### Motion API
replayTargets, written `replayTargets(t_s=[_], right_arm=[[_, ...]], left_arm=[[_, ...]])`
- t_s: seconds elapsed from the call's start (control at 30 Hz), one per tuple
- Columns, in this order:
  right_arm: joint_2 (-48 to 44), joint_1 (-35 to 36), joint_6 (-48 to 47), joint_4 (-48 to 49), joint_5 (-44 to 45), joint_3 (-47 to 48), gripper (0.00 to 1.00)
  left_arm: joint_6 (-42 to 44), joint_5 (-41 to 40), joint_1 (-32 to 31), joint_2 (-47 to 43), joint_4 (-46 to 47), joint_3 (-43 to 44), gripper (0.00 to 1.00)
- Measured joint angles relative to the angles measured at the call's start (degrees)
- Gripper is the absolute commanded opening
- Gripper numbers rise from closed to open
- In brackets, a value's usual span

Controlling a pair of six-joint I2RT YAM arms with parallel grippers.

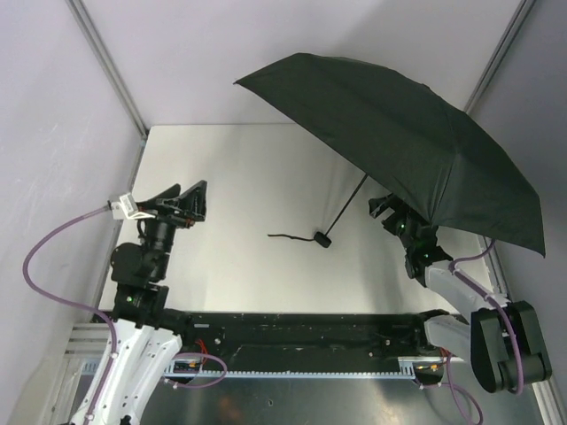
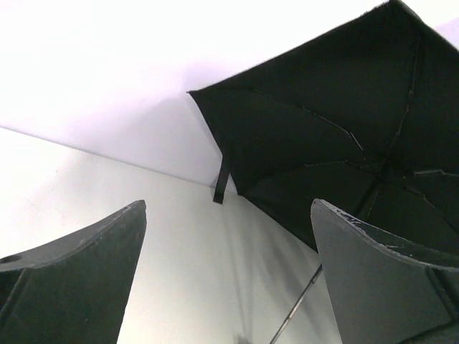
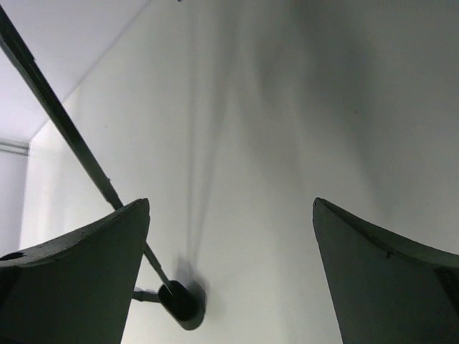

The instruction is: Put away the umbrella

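My right gripper moves outward and sideways onto the umbrella's upper stem by the canopy next. That part of the stem lies outward and to its left in the top view.
The black umbrella stands open over the right half of the table, its canopy tilted. Its thin shaft slants down to the knob handle, which rests on the table with the wrist strap trailing left. My left gripper is open at the left, well apart from the handle, and faces the canopy's underside. My right gripper is open partly under the canopy, right of the shaft. In the right wrist view the handle shows between the open fingers, and the shaft passes behind the left finger.
The white table is closed in by pale walls with metal corner posts. A black rail runs along the near edge between the arm bases. The canopy's rim hangs over the right edge, above the right arm.
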Motion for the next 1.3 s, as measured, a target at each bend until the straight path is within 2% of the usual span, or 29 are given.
replayTargets(t_s=[0.13, 0.23, 0.47, 0.63, 0.7, 0.77, 0.93, 1.03, 1.13, 1.3], right_arm=[[2.93, -3.08, -0.7, 6.84, -4.66, 0.0, 0.97], [4.79, -5.73, -1.29, 12.7, -9.35, 0.02, 0.94], [14.4, -7.39, -0.48, 27.39, -21.2, 1.01, 0.88], [21.11, -5.49, 0.31, 32.33, -24.61, 6.32, 0.82], [22.53, -4.37, 0.33, 33.31, -24.44, 9.05, 0.76], [23.91, -3.17, -0.15, 34.1, -23.61, 11.98, 0.66], [28.04, -0.96, -1.9, 34.53, -18.64, 17.51, 0.26], [29.66, -0.96, -2.05, 33.97, -16.61, 18.67, 0.06], [28.92, -0.83, -2.89, 31.39, -16.02, 19.8, 0.01], [21.94, 0.09, -3.1, 20.79, -15.87, 22.58, 0.0]], left_arm=[[0.02, 4.24, 0.79, -1.66, -4.94, 0.85, 0.98], [-0.11, 11.5, 0.83, 0.15, -7.28, 1.79, 0.98], [-2.16, 31.8, 0.68, 13.22, -6.45, 4.9, 0.98], [-2.34, 39.1, -3.13, 20.68, -6.05, 4.72, 0.98], [-1.95, 40.63, -5.51, 22.1, -6.03, 4.7, 0.98], [-1.49, 41.46, -7.58, 22.77, -5.97, 4.7, 0.97], [-0.94, 41.92, -11.39, 23.1, -5.11, 4.17, 0.95], [-0.87, 41.97, -12.46, 22.62, -5.11, 3.37, 0.95], [-0.68, 42.05, -13.62, 21.75, -5.68, 2.97, 0.94], [1.29, 41.75, -16.85, 21.03, -7.26, 3.04, 0.95]])
